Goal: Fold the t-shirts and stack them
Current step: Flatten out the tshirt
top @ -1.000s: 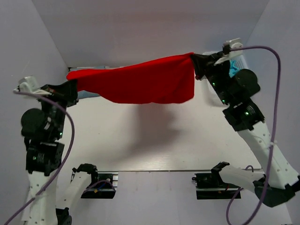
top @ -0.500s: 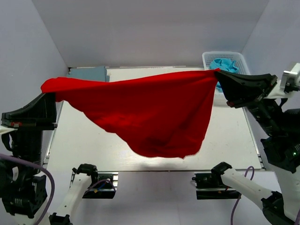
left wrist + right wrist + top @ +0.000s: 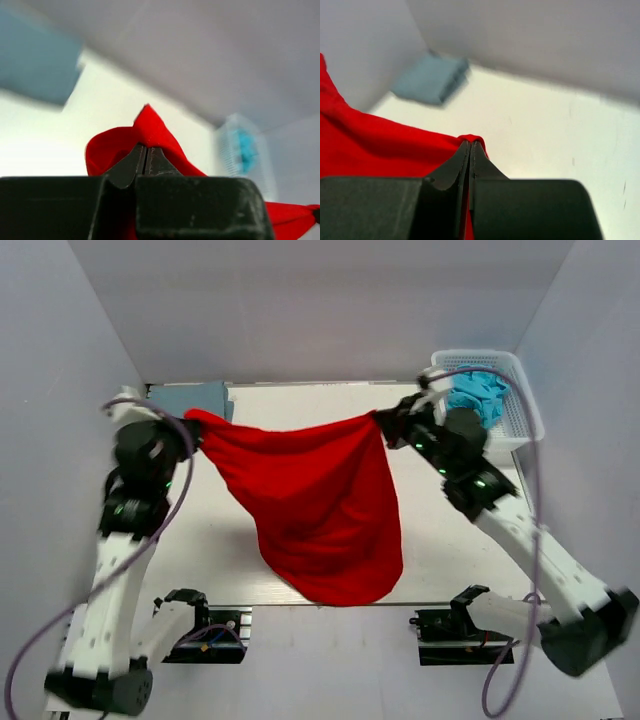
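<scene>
The left gripper moves down toward the table beside the folded grey-blue t-shirt [image 3: 190, 397] next, before it releases the red corner, since the cloth still hangs in the air.
The bright red t-shirt [image 3: 320, 505] hangs in the air between both grippers and droops to the table's near edge. My left gripper [image 3: 193, 423] is shut on its left corner, seen in the left wrist view [image 3: 146, 146] with red cloth [image 3: 150, 125] pinched. My right gripper [image 3: 383, 422] is shut on its right corner; in the right wrist view [image 3: 471, 145] red cloth [image 3: 375, 145] spreads left. The folded grey-blue t-shirt [image 3: 190, 397] lies at the far left corner, also in the right wrist view [image 3: 432, 78]. The turquoise t-shirt [image 3: 478, 393] sits in the basket.
The white mesh basket [image 3: 520, 405] stands at the far right corner, blurred in the left wrist view [image 3: 245, 150]. White walls close in the table [image 3: 450, 540] on three sides. Two black mounts [image 3: 445, 625] sit at the near edge.
Both arms have swung the red t-shirt from the far edge, up high, then back down and closer together. The shirt now hangs in a long drape toward the near edge.
</scene>
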`<state>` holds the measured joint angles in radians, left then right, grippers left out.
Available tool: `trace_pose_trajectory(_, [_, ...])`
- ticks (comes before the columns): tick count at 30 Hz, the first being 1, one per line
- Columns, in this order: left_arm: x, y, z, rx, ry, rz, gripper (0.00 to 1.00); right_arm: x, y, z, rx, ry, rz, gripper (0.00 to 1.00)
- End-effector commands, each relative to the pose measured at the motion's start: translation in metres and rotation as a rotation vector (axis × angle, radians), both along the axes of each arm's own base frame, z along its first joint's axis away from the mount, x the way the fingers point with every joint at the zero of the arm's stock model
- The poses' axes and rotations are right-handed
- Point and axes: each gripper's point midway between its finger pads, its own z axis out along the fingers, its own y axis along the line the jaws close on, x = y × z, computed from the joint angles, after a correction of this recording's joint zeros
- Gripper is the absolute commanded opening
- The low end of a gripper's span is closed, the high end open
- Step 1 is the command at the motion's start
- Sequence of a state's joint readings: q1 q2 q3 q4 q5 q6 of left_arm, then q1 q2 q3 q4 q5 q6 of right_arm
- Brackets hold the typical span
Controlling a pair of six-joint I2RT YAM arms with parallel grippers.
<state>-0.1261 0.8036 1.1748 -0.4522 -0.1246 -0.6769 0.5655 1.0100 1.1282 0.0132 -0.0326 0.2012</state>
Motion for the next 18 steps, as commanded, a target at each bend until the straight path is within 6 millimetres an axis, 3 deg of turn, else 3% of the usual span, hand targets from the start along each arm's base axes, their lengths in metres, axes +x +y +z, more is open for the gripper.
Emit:
trace_pose_trajectory(1, [0.039,0.009,-0.099,-0.008,0.273,0.091,0.00,0.048,0.002,-0.057,-0.005,0.119,-0.138,0.00])
trace_pose_trajectory(2, [0.047,0.011,-0.120,-0.013,0.330,0.113,0.00,0.071,0.011,-0.101,-0.062,0.210,-0.166,0.00])
trace_pose_trajectory(3, [0.062,0.013,-0.151,0.009,0.423,0.138,0.00,0.078,0.016,-0.117,-0.071,0.242,-0.165,0.00])
trace_pose_trajectory(4, [0.070,0.015,-0.172,0.024,0.473,0.157,0.00,0.089,0.017,-0.119,-0.077,0.249,-0.176,0.00])
trace_pose_trajectory(6, [0.088,0.023,-0.196,0.051,0.520,0.211,0.00,0.119,0.035,-0.178,-0.168,0.385,-0.174,0.00])
trace_pose_trajectory(7, [0.101,0.025,-0.224,0.064,0.586,0.236,0.00,0.139,0.042,-0.190,-0.182,0.416,-0.183,0.00])
trace_pose_trajectory(8, [0.107,0.026,-0.238,0.076,0.612,0.250,0.00,0.145,0.043,-0.205,-0.208,0.458,-0.185,0.00])
trace_pose_trajectory(9, [0.117,0.024,-0.244,0.074,0.617,0.241,0.00,0.166,0.052,-0.238,-0.246,0.512,-0.194,0.00])
trace_pose_trajectory(11, [0.142,0.021,-0.265,0.083,0.656,0.242,0.00,0.191,0.059,-0.221,-0.231,0.504,-0.200,0.00])
trace_pose_trajectory(12, [0.151,0.014,-0.270,0.082,0.670,0.209,0.01,0.199,0.059,-0.226,-0.234,0.520,-0.199,0.00])
trace_pose_trajectory(13, [0.161,0.018,-0.262,0.095,0.687,0.212,0.25,0.199,0.056,-0.277,-0.311,0.637,-0.207,0.00])
trace_pose_trajectory(14, [0.176,0.013,-0.267,0.113,0.715,0.182,0.40,0.215,0.062,-0.250,-0.281,0.593,-0.205,0.05])
trace_pose_trajectory(15, [0.180,0.013,-0.269,0.133,0.737,0.175,0.61,0.216,0.065,-0.262,-0.294,0.620,-0.204,0.12])
trace_pose_trajectory(16, [0.177,0.011,-0.276,0.149,0.785,0.154,0.76,0.215,0.060,-0.266,-0.315,0.639,-0.209,0.17])
trace_pose_trajectory(17, [0.180,0.007,-0.276,0.164,0.797,0.124,0.94,0.212,0.059,-0.270,-0.322,0.646,-0.206,0.58])
trace_pose_trajectory(18, [0.186,-0.005,-0.267,0.197,0.780,0.088,1.00,0.212,0.056,-0.259,-0.309,0.622,-0.214,0.90])
